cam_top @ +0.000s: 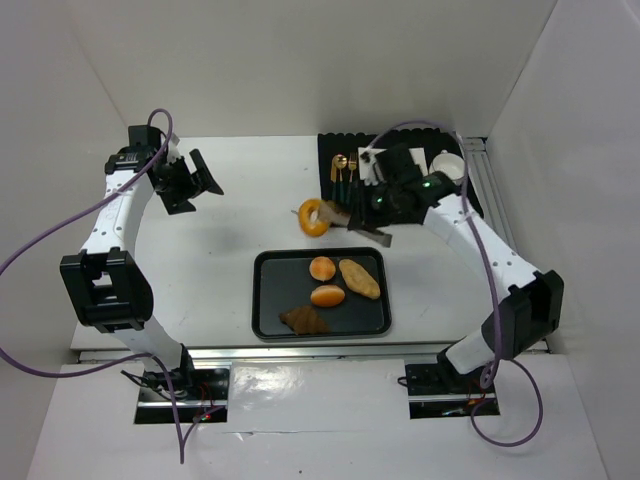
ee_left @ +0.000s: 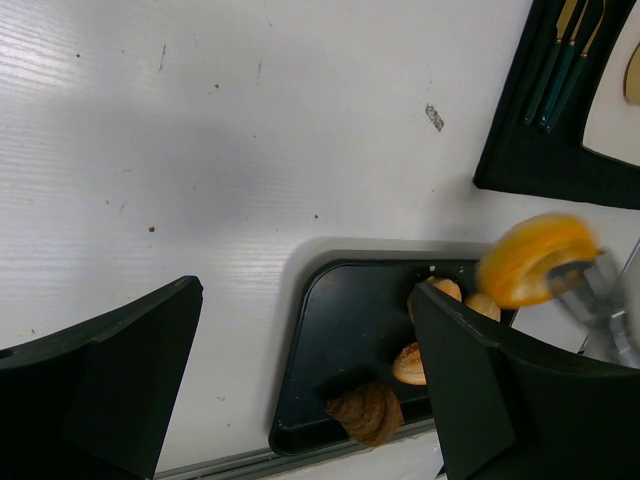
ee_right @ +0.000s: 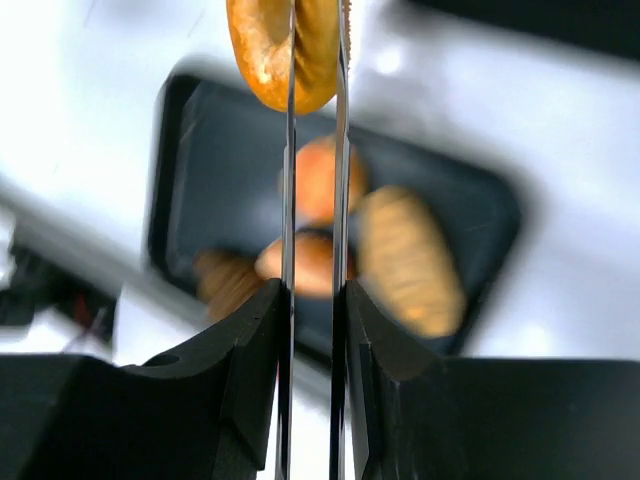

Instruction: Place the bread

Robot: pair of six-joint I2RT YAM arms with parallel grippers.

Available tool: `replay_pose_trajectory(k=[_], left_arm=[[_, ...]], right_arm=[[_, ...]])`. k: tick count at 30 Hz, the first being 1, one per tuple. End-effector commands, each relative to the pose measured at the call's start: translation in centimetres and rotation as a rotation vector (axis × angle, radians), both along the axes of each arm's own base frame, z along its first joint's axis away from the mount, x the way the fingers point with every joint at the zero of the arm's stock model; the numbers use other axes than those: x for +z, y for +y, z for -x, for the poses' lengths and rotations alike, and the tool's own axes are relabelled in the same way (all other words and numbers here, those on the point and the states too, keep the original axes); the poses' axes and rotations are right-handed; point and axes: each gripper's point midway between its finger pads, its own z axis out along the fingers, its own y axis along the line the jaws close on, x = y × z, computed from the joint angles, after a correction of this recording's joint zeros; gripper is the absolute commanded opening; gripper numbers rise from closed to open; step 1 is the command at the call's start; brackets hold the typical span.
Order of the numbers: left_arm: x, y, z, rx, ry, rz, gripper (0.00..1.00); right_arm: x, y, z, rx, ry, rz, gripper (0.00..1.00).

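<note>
Next, my right gripper carries the bread outward past the cutlery and down onto the mat's white sheet to release it, as it hangs clear of the tray.
One glossy orange ring bread hangs in the air just beyond the black tray's far edge, pinched on edge between the tips of metal tongs. My right gripper is shut on the tongs; in the right wrist view the two thin blades run between its fingers up to the bread. The left wrist view shows the bread, blurred. My left gripper is open and empty at the far left, over bare table. I cannot make out a second ring bread.
The tray holds two round buns, a long loaf and a brown croissant. A black mat with cutlery and a white cup lie at the back right, partly behind my right arm.
</note>
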Motion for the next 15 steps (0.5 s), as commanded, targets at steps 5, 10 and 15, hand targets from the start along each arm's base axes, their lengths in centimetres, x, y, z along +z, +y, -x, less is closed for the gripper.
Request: replay_pose_trajectory(k=[5, 10, 15], left_arm=[[1.4, -0.4, -0.9, -0.017, -0.053, 0.013, 0.99], [1.3, -0.2, -1.2, -0.019, -0.055, 0.0, 0.99], [1.2, 0.0, -1.2, -0.021, -0.047, -0.012, 0.99]], right_arm=[[4.1, -15.0, -8.6, -0.428, -0.203, 0.141, 0.14], [2.3, -20.9, -12.1, -0.631, -0.206, 0.152, 0.14], [0.4, -24.1, -13.5, -0.712, -0.178, 0.186, 0.14]])
